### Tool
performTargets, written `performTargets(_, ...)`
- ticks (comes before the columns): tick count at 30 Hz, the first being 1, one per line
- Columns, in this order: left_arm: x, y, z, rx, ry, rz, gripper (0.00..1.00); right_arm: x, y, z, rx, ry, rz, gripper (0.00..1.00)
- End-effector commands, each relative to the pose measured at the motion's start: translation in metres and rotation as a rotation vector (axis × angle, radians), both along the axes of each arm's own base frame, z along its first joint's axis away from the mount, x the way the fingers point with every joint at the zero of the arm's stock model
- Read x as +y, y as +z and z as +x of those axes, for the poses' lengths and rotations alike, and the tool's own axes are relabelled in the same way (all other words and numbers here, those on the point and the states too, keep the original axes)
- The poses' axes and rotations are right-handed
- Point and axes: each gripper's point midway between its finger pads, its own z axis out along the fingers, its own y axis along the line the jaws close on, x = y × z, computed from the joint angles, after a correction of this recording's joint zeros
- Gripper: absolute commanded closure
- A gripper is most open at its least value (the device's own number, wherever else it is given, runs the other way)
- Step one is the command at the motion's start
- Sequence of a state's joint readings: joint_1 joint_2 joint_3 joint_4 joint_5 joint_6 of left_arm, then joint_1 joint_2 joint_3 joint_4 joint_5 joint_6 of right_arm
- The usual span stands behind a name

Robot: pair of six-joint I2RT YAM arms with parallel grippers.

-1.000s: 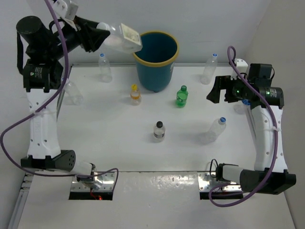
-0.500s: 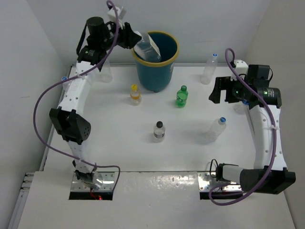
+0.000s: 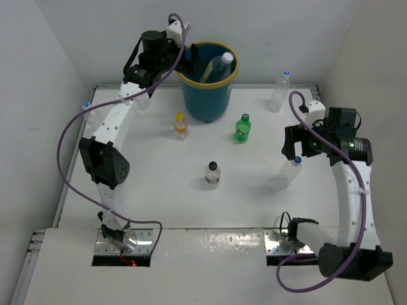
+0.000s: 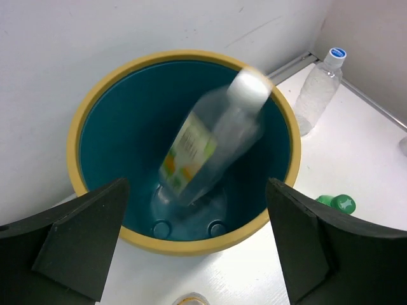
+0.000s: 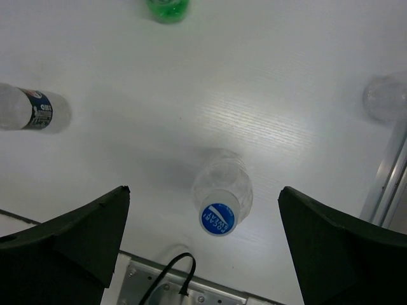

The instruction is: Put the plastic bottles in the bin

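Next I will lower my right gripper straight down with open fingers either side of the blue cap (image 3: 297, 160) (image 5: 220, 204) and close there, since the bottle stands upright, cap facing up.
The bin (image 3: 202, 105), dark teal with a yellow rim (image 4: 186, 244), stands at the back of the table. My left gripper (image 3: 185, 61) hangs open over its left edge, nothing between the fingers (image 4: 86, 244). A clear labelled bottle (image 4: 211, 143) lies tilted and blurred inside the bin, white cap up (image 3: 226, 60). My right gripper (image 3: 292, 145) is open directly above an upright clear bottle with a blue cap (image 5: 220, 204), apart from it (image 3: 289, 171). Upright on the table: an orange-filled bottle (image 3: 180, 126), a green bottle (image 3: 242, 128), a black-capped bottle (image 3: 212, 175).
A clear blue-capped bottle (image 3: 278, 91) stands at the back right, near the wall. Another clear bottle (image 3: 90, 115) stands at the left edge beside the left arm. One more clear bottle (image 5: 385, 98) is near the right rail (image 5: 381, 184).
My left arm swung right to the bin, the gripper opened and the labelled bottle dropped in. My right arm came forward over the blue-capped bottle.
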State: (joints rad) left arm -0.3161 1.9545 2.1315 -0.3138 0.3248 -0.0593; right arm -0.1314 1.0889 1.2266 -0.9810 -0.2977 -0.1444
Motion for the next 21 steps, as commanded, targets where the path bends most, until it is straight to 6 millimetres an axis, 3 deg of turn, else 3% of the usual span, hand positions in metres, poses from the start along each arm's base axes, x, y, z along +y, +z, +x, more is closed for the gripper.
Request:
performTargets(1,0.009,0.084,-0.034,-0.175,0.044,-0.041,0.05,-0.007,0.003,-0.008,-0.057,0.013,-0.055,0.01)
performTargets(5,0.019,0.104,-0.062,-0.203,0.043,-0.031,0.04,-0.011,-0.01,-0.021,-0.055,-0.022,-0.066,0.01)
performTargets(8,0.029,0.107,-0.083,-0.183,0.051,-0.012,0.04,-0.015,-0.019,-0.022,-0.028,-0.057,-0.068,0.01)
performTargets(10,0.035,0.099,-0.091,-0.164,0.063,0.006,0.04,-0.021,-0.026,-0.021,-0.024,-0.083,-0.089,0.01)
performTargets(11,0.04,0.109,-0.105,-0.184,0.064,-0.002,0.04,-0.022,-0.033,-0.023,-0.007,-0.095,-0.091,0.01)
performTargets(12,0.047,0.099,-0.105,-0.169,0.083,0.015,0.04,-0.023,-0.036,-0.02,-0.009,-0.103,-0.094,0.02)
performTargets(15,0.057,0.099,-0.117,-0.169,0.101,0.017,0.04,-0.024,-0.049,-0.016,-0.007,-0.118,-0.082,0.04)
performTargets(19,0.071,0.088,-0.129,-0.15,0.12,0.026,0.04,-0.025,-0.056,-0.009,-0.013,-0.139,-0.074,0.17)
performTargets(21,0.077,0.089,-0.135,-0.154,0.131,0.025,0.04,-0.026,-0.058,-0.007,-0.01,-0.145,-0.074,0.33)
